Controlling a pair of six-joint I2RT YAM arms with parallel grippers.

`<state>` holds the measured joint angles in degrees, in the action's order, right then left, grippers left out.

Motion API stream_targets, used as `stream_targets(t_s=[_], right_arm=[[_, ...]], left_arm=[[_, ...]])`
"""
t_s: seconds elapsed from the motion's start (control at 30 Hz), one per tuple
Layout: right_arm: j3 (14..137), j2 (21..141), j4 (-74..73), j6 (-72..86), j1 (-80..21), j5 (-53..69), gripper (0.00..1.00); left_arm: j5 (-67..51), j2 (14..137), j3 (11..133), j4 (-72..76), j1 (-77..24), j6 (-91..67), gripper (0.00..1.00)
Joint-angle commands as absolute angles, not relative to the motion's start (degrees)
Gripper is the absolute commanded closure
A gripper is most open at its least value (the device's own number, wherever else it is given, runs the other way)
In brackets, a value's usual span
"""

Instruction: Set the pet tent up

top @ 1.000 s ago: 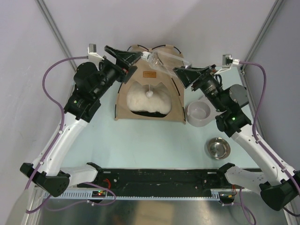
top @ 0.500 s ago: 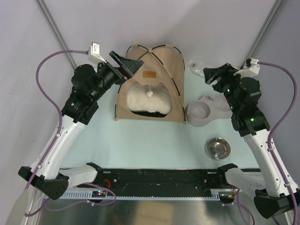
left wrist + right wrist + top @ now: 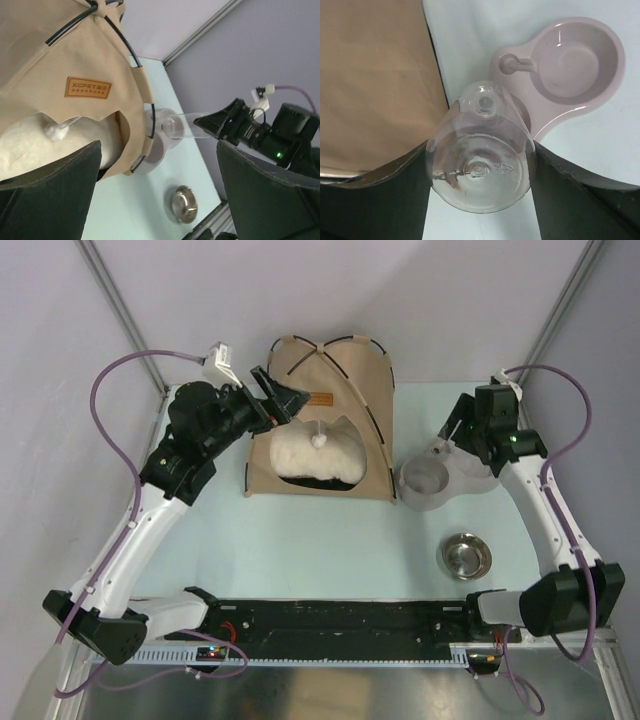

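Observation:
The robot's right gripper will next carry the bottle [image 3: 480, 170] outward, lower its neck to the lilac feeder's bottle socket [image 3: 510, 64] and then let go of it, since the socket is below and slightly outward.
The pet tent [image 3: 335, 380] stands upright at the back centre, tan fabric with dark crossing poles, a brown label [image 3: 88, 87] and a white pompom [image 3: 319, 439] hanging in its doorway. My left gripper [image 3: 280, 400] hovers by the tent's upper left side, open and holding nothing; its wrist view shows the tent [image 3: 55, 45] on the left, beyond its jaws [image 3: 160, 200]. My right gripper [image 3: 452, 435] is shut on a clear plastic bottle [image 3: 480, 170], held just above the lilac water feeder [image 3: 570, 60] to the right of the tent [image 3: 375, 75].
A fluffy white cushion [image 3: 315, 455] lies inside the tent. The lilac feeder [image 3: 470, 480] sits right of the tent, and a steel bowl [image 3: 465, 556] lies nearer the front. A black rail [image 3: 340, 618] runs along the near edge. Grey walls enclose the back and sides.
My right arm has swung the clear bottle from above the tent's top over to the right, above the feeder. My left gripper has shifted slightly toward the tent.

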<state>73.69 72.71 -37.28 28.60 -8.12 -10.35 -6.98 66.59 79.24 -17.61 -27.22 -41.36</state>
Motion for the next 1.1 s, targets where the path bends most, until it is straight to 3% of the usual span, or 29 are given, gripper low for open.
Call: stream_targets(t_s=[0.0,0.5,1.07], right_arm=[[80.95,76.95,-40.88,24.73,-7.79,-12.97,0.69],[91.51,91.08,-43.67,20.28,-7.06,-16.22,0.72],[96.16,99.01,-45.12,18.57,-6.46,-17.0,0.71]], left_arm=[[-8.28,66.5,78.64,-19.99,-26.32,-36.83,0.0],[-4.98,64.03,75.1,-23.59,-25.14,-33.02,0.0],[-3.67,63.91,73.55,-24.25,-24.72,-32.69,0.0]])
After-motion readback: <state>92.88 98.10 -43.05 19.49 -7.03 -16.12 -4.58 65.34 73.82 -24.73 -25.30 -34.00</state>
